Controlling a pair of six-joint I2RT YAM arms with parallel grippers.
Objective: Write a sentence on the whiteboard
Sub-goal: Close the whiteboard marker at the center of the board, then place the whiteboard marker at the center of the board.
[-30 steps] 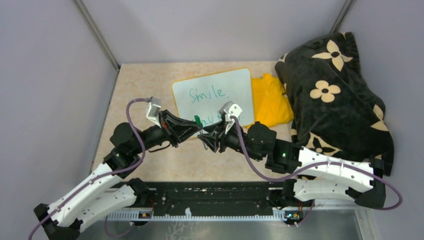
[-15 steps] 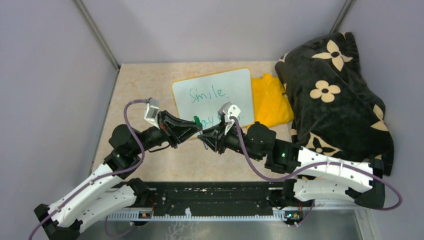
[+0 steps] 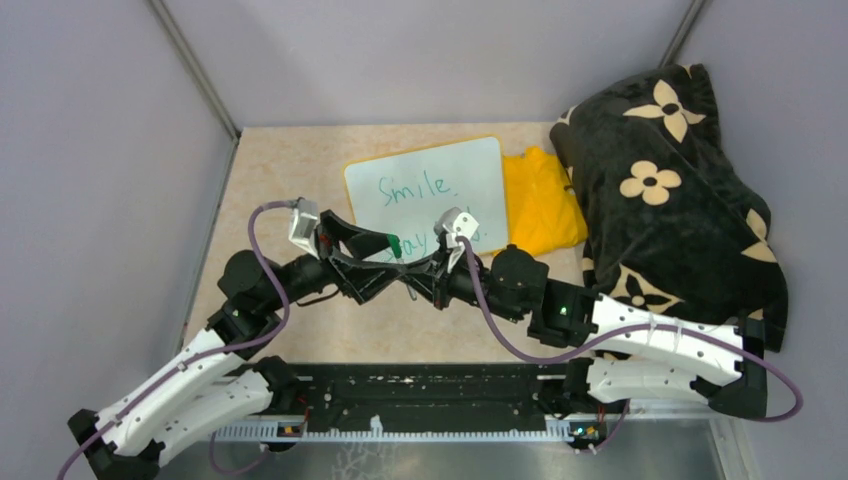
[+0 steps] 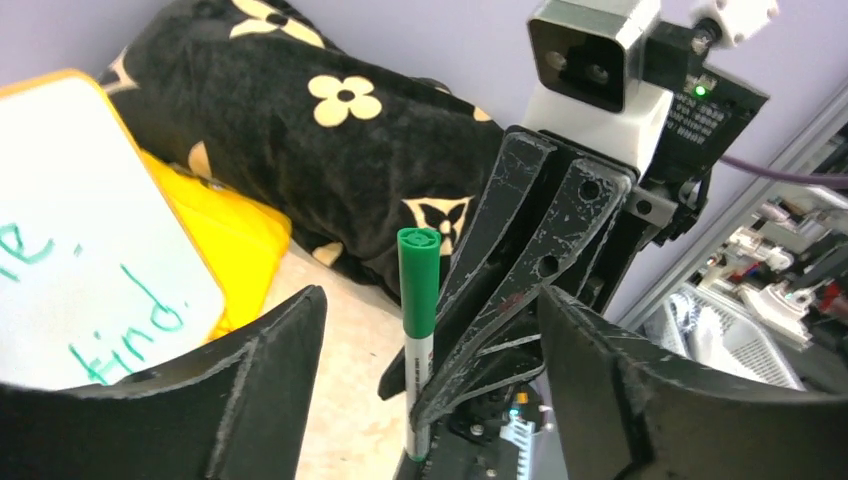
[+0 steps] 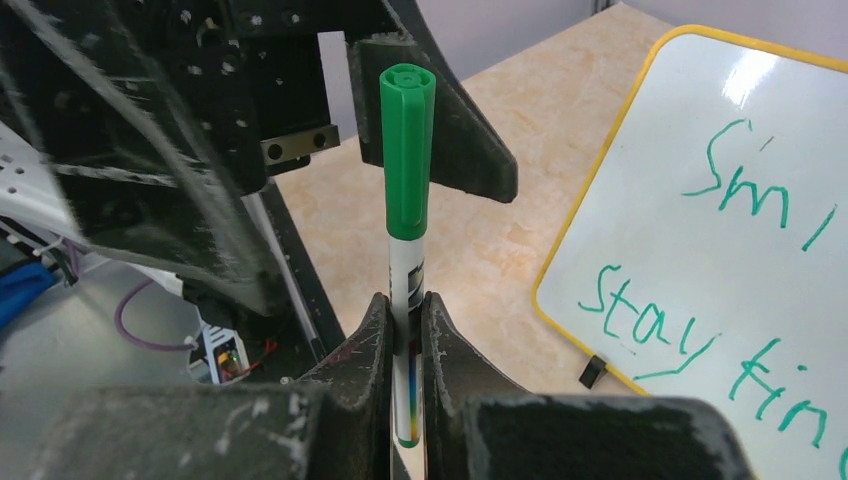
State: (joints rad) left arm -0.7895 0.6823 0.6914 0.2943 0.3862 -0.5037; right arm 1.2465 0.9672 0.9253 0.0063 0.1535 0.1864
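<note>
My right gripper turns downward next and lowers the capped marker (image 3: 395, 244) onto the bare tabletop between whiteboard and bar (image 3: 440, 322) to release it, since the sentence stands written.
The whiteboard (image 3: 425, 190) lies at the back middle of the table, its yellow-framed corner also showing in the left wrist view (image 4: 80, 230) and the right wrist view (image 5: 720, 250). The sentence (image 3: 415, 187) is in green, "Smile." above "stay kind." (image 5: 690, 340). In front of the board, a capped green marker (image 3: 395, 244) stands between the two grippers. My right gripper (image 5: 406, 305) is shut on its white barrel (image 5: 407, 265), high in the air (image 3: 415, 272). My left gripper (image 4: 428, 300) stands open, its fingers wide on both sides of the marker (image 4: 418, 280) without touching it.
A yellow cloth (image 3: 540, 200) lies right of the board, partly under a black blanket with cream flowers (image 3: 670, 190) heaped at the right. Purple walls close in the table on three sides. A black rail (image 3: 430, 400) with the arm bases runs along the near edge.
My left gripper has opened and let go of the marker. My right gripper has closed on the marker's barrel. Both arms have stayed nearly in place.
</note>
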